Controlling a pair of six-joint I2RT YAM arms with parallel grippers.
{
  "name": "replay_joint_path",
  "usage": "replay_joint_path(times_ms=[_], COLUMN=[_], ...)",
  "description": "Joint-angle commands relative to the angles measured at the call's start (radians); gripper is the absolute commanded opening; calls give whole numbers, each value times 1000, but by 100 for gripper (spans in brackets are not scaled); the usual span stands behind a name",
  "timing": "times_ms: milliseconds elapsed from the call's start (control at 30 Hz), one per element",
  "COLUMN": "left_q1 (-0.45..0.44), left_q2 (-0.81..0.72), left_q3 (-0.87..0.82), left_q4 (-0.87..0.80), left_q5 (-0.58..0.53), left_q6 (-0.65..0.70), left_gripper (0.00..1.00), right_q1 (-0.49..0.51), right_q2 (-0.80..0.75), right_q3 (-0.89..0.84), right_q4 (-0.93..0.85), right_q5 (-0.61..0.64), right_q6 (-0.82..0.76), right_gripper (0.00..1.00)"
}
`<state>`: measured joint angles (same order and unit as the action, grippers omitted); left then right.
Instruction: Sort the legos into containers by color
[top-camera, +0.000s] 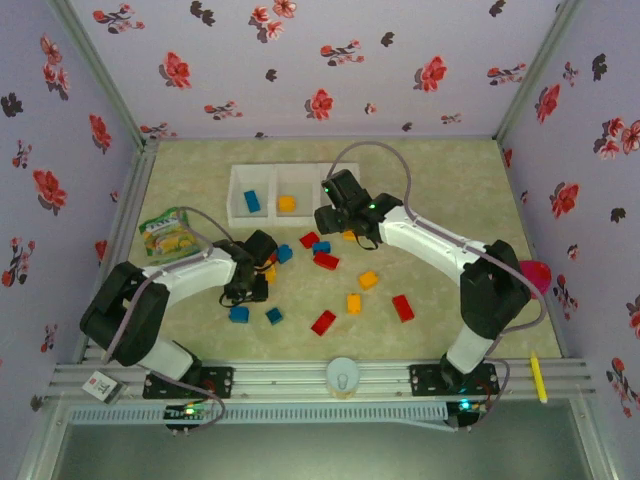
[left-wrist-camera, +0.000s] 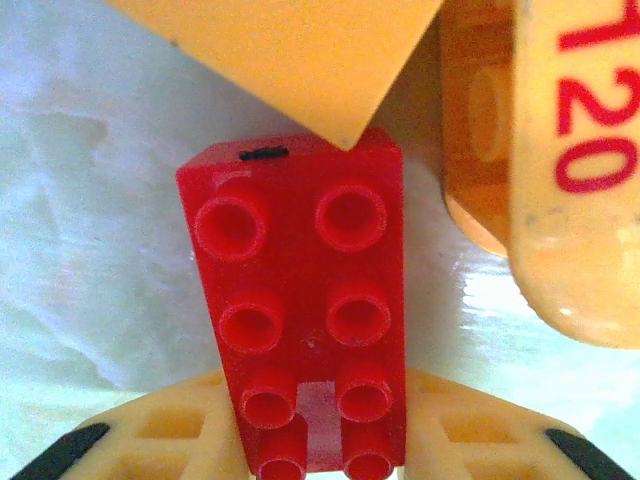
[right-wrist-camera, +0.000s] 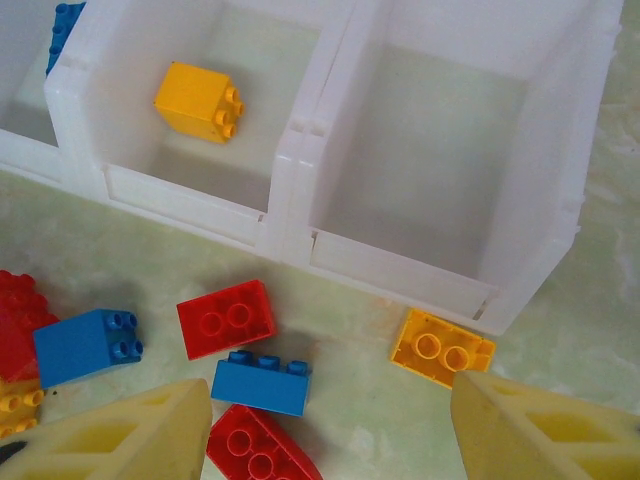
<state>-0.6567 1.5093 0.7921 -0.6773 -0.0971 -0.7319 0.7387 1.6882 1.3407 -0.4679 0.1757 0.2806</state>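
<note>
My left gripper should next lift the red lego (left-wrist-camera: 305, 310) outward over the bare container and let go of it there, since the other containers hold blue and yellow.
My left gripper (top-camera: 258, 272) is low over the table left of centre, shut on a red lego (left-wrist-camera: 305, 310); its fingers (left-wrist-camera: 180, 430) press both long sides of the brick. Yellow-orange legos (left-wrist-camera: 300, 60) crowd right against it. My right gripper (right-wrist-camera: 330, 420) hangs open just in front of the containers (top-camera: 270, 168), over a red (right-wrist-camera: 226, 318), a blue (right-wrist-camera: 262, 382) and a yellow lego (right-wrist-camera: 441, 346) on the table. The left compartment holds a blue lego (top-camera: 252, 201), the middle one a yellow lego (right-wrist-camera: 198, 102), and the right compartment (right-wrist-camera: 430, 150) shows bare floor.
More loose legos lie mid-table: red (top-camera: 323, 322), red (top-camera: 403, 307), yellow (top-camera: 353, 303), blue (top-camera: 239, 314). A green snack packet (top-camera: 165, 233) lies at the left, a pink cup (top-camera: 537, 272) at the right wall, and a yellow pen (top-camera: 538, 378) on the front rail.
</note>
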Motion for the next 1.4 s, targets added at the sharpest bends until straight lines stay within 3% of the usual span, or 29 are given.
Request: replay_joint_path(times_ms=[0, 367, 667, 1067, 1367], left_q1=[-3, -4, -3, -4, -5], left_q2=[-44, -145, -24, 361, 679], left_q3=[40, 157, 438, 913, 1358], left_q4=[-57, -175, -186, -187, -214], left_q5=[-52, -60, -61, -5, 83], left_q6=[-8, 37, 174, 346, 395], left_gripper=[28, 27, 24, 22, 21], right_q1=[9, -1, -62, -109, -108], right_q2=[-30, -70, -184, -420, -442], right_q3=[-12, -34, -124, -356, -423], right_q4=[13, 42, 12, -26, -24], right_q5=[25, 52, 116, 151, 149], right_q6=[-3, 14, 121, 214, 257], right_gripper=[65, 67, 66, 65, 64])
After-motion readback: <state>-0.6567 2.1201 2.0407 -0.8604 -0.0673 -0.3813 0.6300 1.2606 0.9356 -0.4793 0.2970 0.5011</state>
